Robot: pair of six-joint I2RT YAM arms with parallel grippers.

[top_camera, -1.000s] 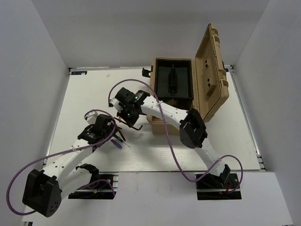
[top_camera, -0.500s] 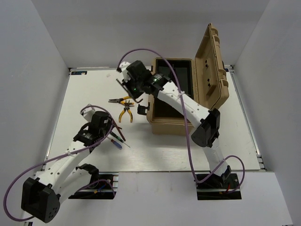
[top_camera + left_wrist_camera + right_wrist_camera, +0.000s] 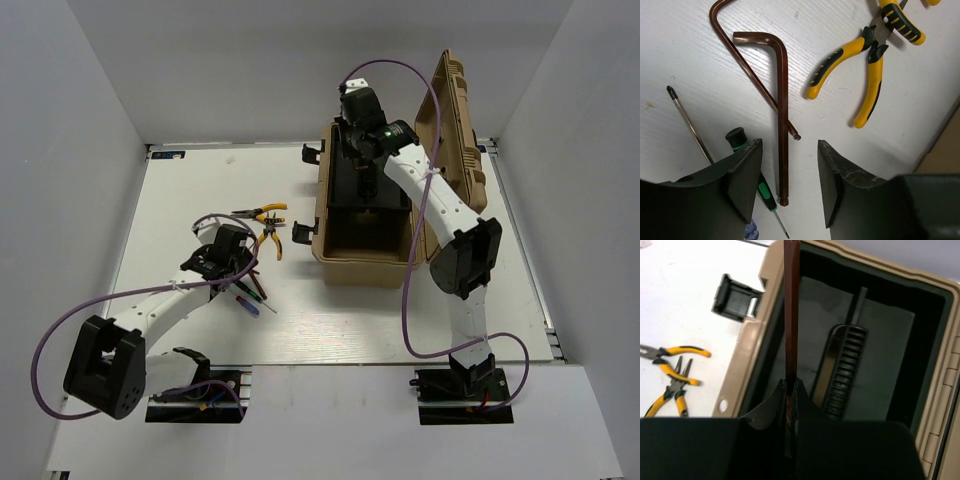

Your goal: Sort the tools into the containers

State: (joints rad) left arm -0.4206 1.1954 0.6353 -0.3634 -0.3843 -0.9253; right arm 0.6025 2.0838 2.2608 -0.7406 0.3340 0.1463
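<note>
The dark brown hex key (image 3: 791, 315) should go on the bare part of the tray's bottom beside the latch-side, so my right gripper should next move down to that part and release the key there.
My right gripper (image 3: 791, 385) is shut on a dark brown hex key (image 3: 791, 315) and holds it above the black tray (image 3: 880, 365) of the open tan toolbox (image 3: 365, 268). In the top view the right gripper (image 3: 358, 160) is over the box's far half. My left gripper (image 3: 789, 150) is open just above the table, its jaws on either side of the long arm of a brown hex key (image 3: 782, 115). A second, thinner hex key (image 3: 740, 65) crosses it. Two yellow-and-black pliers (image 3: 870, 65) lie beyond. Thin screwdrivers (image 3: 747, 165) lie by the left jaw.
The toolbox lid (image 3: 450, 140) stands open to the right. Black latches (image 3: 735, 297) stick out from the box's left side. The pliers (image 3: 268, 225) lie left of the box, and the screwdrivers (image 3: 250, 300) lie just below my left gripper (image 3: 243, 265).
My right arm has swung from left of the toolbox to over its tray with the hex key. My left gripper has moved a little toward the back over the hex keys.
</note>
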